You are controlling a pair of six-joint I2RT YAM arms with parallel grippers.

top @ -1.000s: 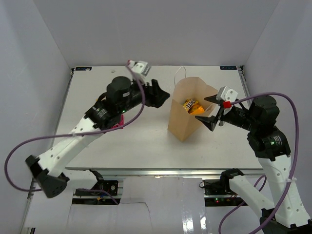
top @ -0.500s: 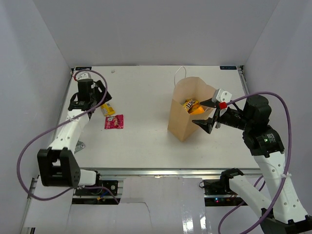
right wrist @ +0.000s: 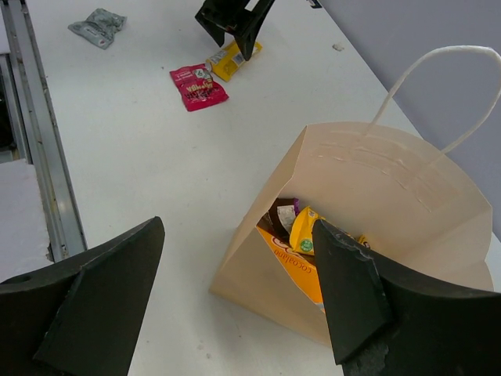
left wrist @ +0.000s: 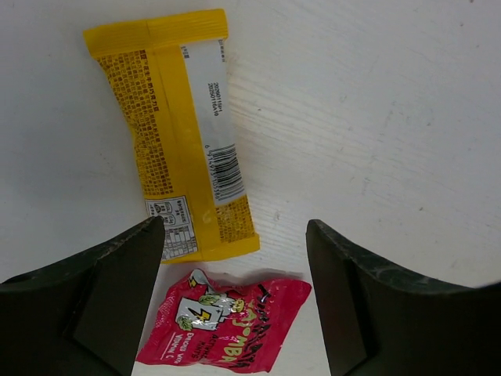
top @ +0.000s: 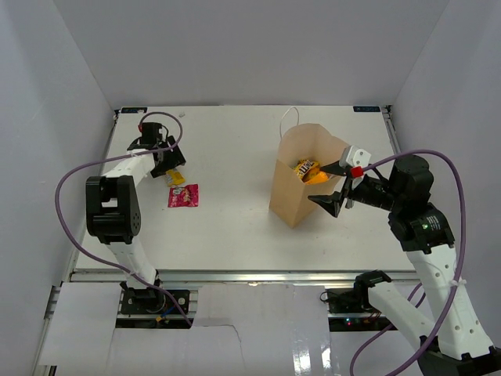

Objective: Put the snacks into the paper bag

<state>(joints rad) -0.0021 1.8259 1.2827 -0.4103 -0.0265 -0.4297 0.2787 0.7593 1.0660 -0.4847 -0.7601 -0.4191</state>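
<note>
My left gripper is above the yellow bar's end (left wrist: 210, 240) beside the red packet (left wrist: 227, 325), and that end of the bar is between the open fingers. Next I will lower my left gripper onto it and close there.
The brown paper bag (top: 291, 196) stands open right of centre, its white cord handle up; it also shows in the right wrist view (right wrist: 376, 180). Inside lie an orange-yellow pouch (right wrist: 301, 262), a dark purple bar (right wrist: 280, 213) and a yellow packet (right wrist: 307, 231). A yellow bar (left wrist: 176, 133) and a red packet (left wrist: 227, 325) lie side by side on the table at the far left. My left gripper (left wrist: 235, 227) is open and empty just above them. My right gripper (top: 318, 186) is open and empty at the bag's right side.
A crumpled grey-green packet (right wrist: 98, 26) lies near the table's left front corner. A metal rail (right wrist: 39, 157) runs along the near edge. White walls close in the table (top: 235, 227) on three sides.
My left arm has swung from beside the bag to the far left and now sits over the yellow bar and red packet. My right gripper has edged towards the bag.
</note>
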